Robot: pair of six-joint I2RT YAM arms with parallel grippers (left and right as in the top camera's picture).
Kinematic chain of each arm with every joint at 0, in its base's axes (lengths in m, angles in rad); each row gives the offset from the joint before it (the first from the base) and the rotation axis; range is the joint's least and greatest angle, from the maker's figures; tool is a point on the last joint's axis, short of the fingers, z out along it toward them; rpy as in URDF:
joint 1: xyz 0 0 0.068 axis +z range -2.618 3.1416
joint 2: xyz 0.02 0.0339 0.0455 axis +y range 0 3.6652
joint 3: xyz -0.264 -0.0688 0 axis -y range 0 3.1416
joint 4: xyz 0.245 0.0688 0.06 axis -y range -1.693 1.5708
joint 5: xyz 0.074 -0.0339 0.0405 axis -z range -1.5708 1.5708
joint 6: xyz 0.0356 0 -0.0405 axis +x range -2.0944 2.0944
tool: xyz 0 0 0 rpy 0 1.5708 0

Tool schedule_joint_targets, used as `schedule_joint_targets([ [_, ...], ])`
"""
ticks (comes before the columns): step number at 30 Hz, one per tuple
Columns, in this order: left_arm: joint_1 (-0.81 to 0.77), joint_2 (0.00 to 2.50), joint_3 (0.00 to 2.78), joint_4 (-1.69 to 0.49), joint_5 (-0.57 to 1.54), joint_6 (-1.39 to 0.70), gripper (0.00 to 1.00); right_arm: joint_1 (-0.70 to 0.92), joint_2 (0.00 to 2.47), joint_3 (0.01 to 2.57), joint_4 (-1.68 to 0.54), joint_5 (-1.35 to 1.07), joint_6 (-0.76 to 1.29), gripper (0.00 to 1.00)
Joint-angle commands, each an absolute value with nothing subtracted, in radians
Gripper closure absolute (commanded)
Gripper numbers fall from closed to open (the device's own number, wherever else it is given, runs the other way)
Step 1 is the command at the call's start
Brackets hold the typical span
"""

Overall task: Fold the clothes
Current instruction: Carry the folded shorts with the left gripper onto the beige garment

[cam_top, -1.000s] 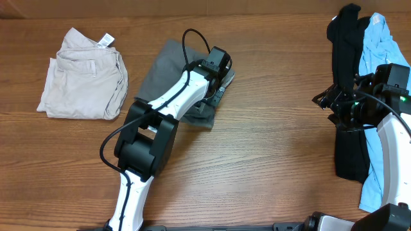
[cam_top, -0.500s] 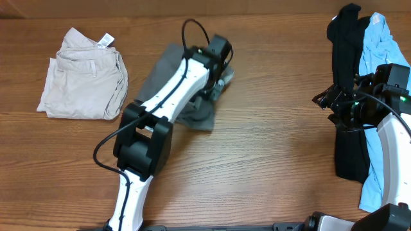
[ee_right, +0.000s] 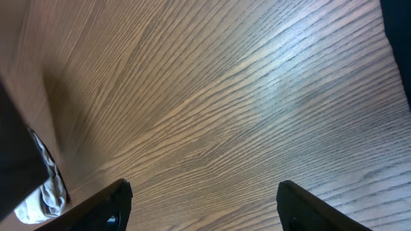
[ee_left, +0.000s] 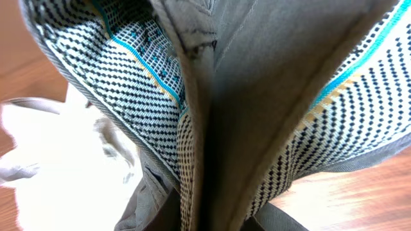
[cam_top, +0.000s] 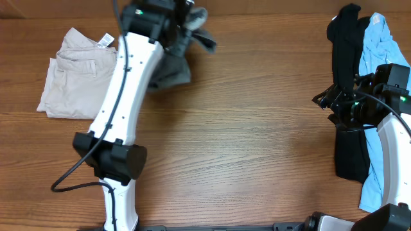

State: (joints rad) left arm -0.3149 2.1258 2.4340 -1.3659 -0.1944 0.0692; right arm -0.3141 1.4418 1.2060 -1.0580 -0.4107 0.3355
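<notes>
The beige trousers (cam_top: 80, 70) (ee_left: 70, 170) lie folded to the left in the overhead view, so I need to swing my left gripper that way over them, lower it and let go of the fold.
The grey clothes (cam_top: 172, 67) hang bunched from my left gripper (cam_top: 186, 22), which is raised high near the table's far edge, and their lower part trails toward the wood. In the left wrist view the grey fabric (ee_left: 257, 77) fills the frame. It shows a dotted black-and-white waistband lining with a teal stripe. My left gripper (ee_left: 212, 218) is shut on a fold of it. My right gripper (cam_top: 329, 102) hovers at the right side, far from the clothes. In its own view the right gripper (ee_right: 205, 208) stands open over bare wood with nothing between its fingers.
Beige trousers (cam_top: 80, 77) with a white tag lie folded at the far left. A black garment (cam_top: 347, 64) and a light-blue shirt (cam_top: 376, 38) lie piled along the right edge, under and behind the right arm.
The left arm has risen and swung toward the far edge with the grey clothes in its grip, lifting them off the table. The right arm has not moved.
</notes>
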Motion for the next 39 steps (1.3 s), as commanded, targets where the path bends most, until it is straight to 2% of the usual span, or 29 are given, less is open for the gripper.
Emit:
schedule_joint_targets([
  [1, -0.229, 2.086, 2.556, -1.362, -0.296, 0.090, 0.96, -0.316, 1.436, 1.217, -1.054, -0.428, 0.325, 0.23],
  [10, -0.047, 2.051, 2.617, -1.358, -0.525, 0.090, 0.96, -0.315, 1.436, 1.217, -1.092, -0.427, 0.325, 0.24],
  [13, 0.019, 2.051, 2.617, -1.358, -0.534, 0.090, 0.96, -0.315, 1.436, 1.217, -1.109, -0.427, 0.325, 0.24],
  [19, 0.200, 2.055, 2.615, -1.289, -0.450, 0.090, 0.96, -0.315, 1.436, 1.217, -1.144, -0.427, 0.324, 0.23],
  [24, 0.331, 2.096, 2.613, -1.249, -0.274, 0.091, 0.96, -0.315, 1.436, 1.217, -1.157, -0.427, 0.324, 0.24],
  [29, 0.350, 2.190, 2.613, -1.275, -0.191, 0.096, 0.96, -0.315, 1.436, 1.217, -1.159, -0.427, 0.325, 0.23],
  [39, 0.274, 2.413, 2.613, -1.390, -0.002, 0.155, 0.94, -0.315, 1.436, 1.217, -1.158, -0.382, 0.324, 0.23],
])
